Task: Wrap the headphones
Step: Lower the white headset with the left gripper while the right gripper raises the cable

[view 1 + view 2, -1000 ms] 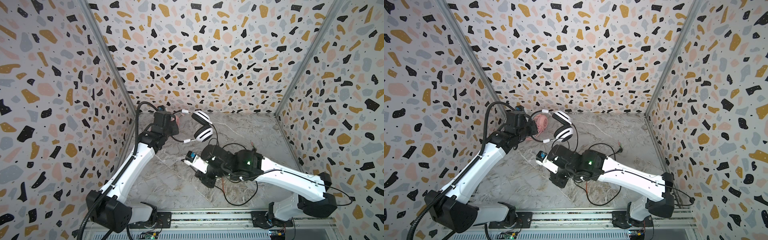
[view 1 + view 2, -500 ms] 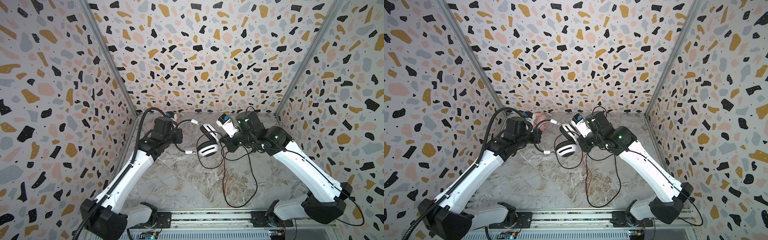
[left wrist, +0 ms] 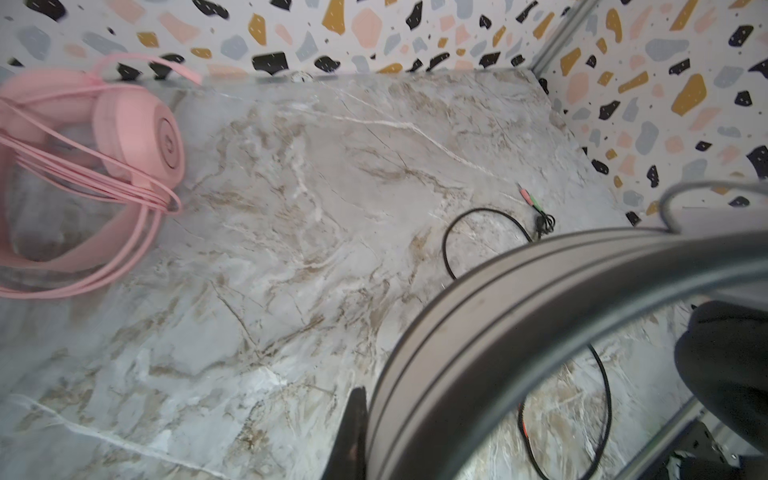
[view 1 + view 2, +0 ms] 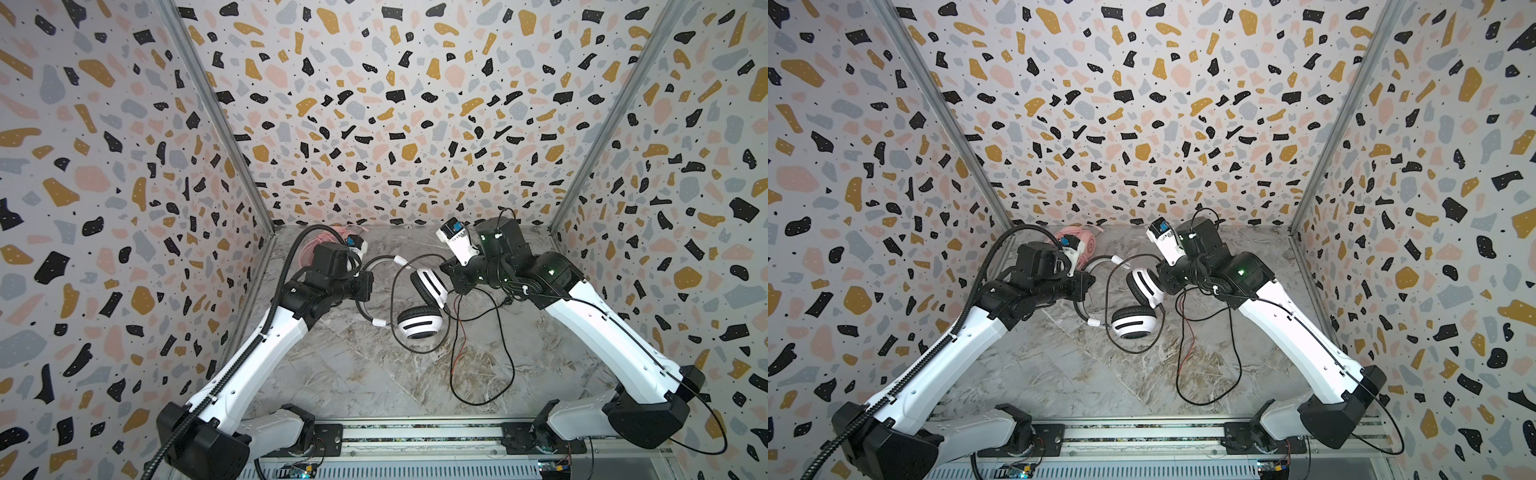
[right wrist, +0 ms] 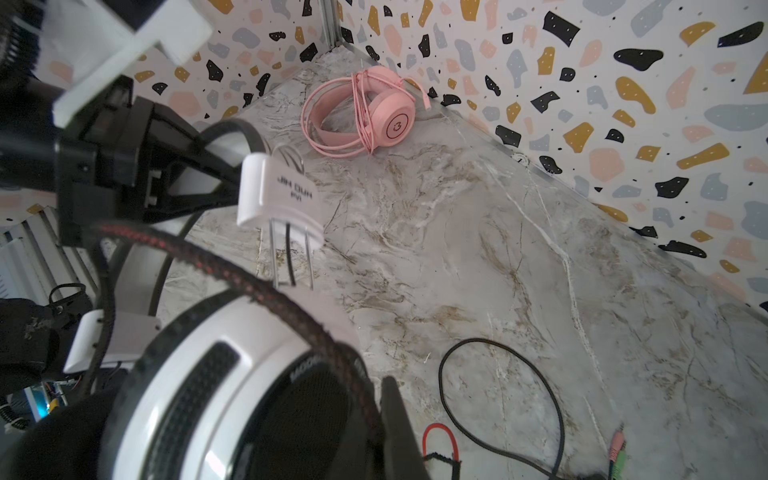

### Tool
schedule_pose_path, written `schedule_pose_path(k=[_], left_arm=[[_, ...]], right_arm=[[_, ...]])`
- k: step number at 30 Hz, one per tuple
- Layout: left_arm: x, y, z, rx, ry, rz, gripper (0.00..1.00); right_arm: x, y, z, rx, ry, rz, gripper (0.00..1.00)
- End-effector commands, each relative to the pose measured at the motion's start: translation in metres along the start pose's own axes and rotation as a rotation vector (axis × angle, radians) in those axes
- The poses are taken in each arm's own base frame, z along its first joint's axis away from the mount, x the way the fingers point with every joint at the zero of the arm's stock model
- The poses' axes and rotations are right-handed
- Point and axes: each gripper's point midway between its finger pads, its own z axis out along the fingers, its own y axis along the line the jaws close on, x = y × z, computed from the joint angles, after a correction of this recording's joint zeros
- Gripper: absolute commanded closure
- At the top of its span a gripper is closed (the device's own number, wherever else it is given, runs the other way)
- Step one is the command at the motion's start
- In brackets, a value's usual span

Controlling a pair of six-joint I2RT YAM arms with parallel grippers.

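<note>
My right gripper should next pull the cable down, away from the upper cup and toward the thin red wire (image 5: 439, 426), and let it go, because the loop around both cups hangs wide.
The white headphones with black stripes hang over the table's back middle, one ear cup (image 4: 417, 326) below the other (image 4: 430, 284). My left gripper (image 4: 366, 287) is shut on their headband (image 3: 498, 316). My right gripper (image 4: 452, 284) is shut on the black-and-red braided cable (image 5: 266, 291) right beside the upper ear cup (image 5: 199, 386). A loop of that cable (image 4: 1106, 299) hangs around both cups. The rest of the cable (image 4: 509, 357) trails over the table. The pink headphones (image 5: 374, 112) lie in the back left corner (image 4: 1082, 240) with their pink cable wound round them (image 3: 137, 137).
The marble tabletop (image 4: 353, 374) is boxed in by terrazzo walls on three sides. A thin red wire (image 4: 457, 345) and the pink and green plugs (image 5: 618, 453) lie on the right half. A rail (image 4: 415, 432) runs along the front edge.
My right arm swung from low at the front middle up to the back, carrying the cable round the ear cups. My left gripper lowered the headband forward and to the right.
</note>
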Motion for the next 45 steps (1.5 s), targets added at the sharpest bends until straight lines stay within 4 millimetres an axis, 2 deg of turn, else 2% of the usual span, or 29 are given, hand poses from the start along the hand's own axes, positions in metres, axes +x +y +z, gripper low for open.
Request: schedule_pose_path(k=[1, 8, 15, 22, 26, 32, 40, 45], left_arm=[[-0.014, -0.03, -0.015, 0.146, -0.056, 0.004, 1.0], [-0.033, -0.044, -0.044, 0.192, -0.154, 0.002, 1.0], [-0.053, -0.046, -0.066, 0.178, -0.261, -0.005, 1.0], [-0.074, -0.07, -0.095, 0.307, -0.376, -0.022, 1.0], [-0.082, -0.076, -0.11, 0.328, -0.416, -0.016, 1.0], [-0.09, -0.086, -0.115, 0.396, -0.442, -0.043, 1.0], [-0.101, -0.103, -0.131, 0.495, -0.476, -0.052, 1.0], [-0.105, -0.11, -0.135, 0.546, -0.487, -0.079, 1.0]], right_arm=[[-0.015, -0.006, -0.012, 0.018, -0.099, 0.018, 1.0], [0.009, -0.035, -0.001, 0.044, -0.091, 0.103, 1.0], [0.036, -0.054, 0.001, 0.037, -0.099, 0.182, 1.0], [0.058, -0.064, 0.014, 0.023, -0.077, 0.228, 1.0], [0.07, -0.061, 0.026, -0.011, -0.075, 0.253, 1.0], [0.076, -0.052, 0.037, -0.078, -0.087, 0.279, 1.0], [0.107, -0.063, 0.062, -0.039, -0.042, 0.306, 1.0], [0.108, -0.055, 0.068, -0.1, -0.067, 0.316, 0.98]])
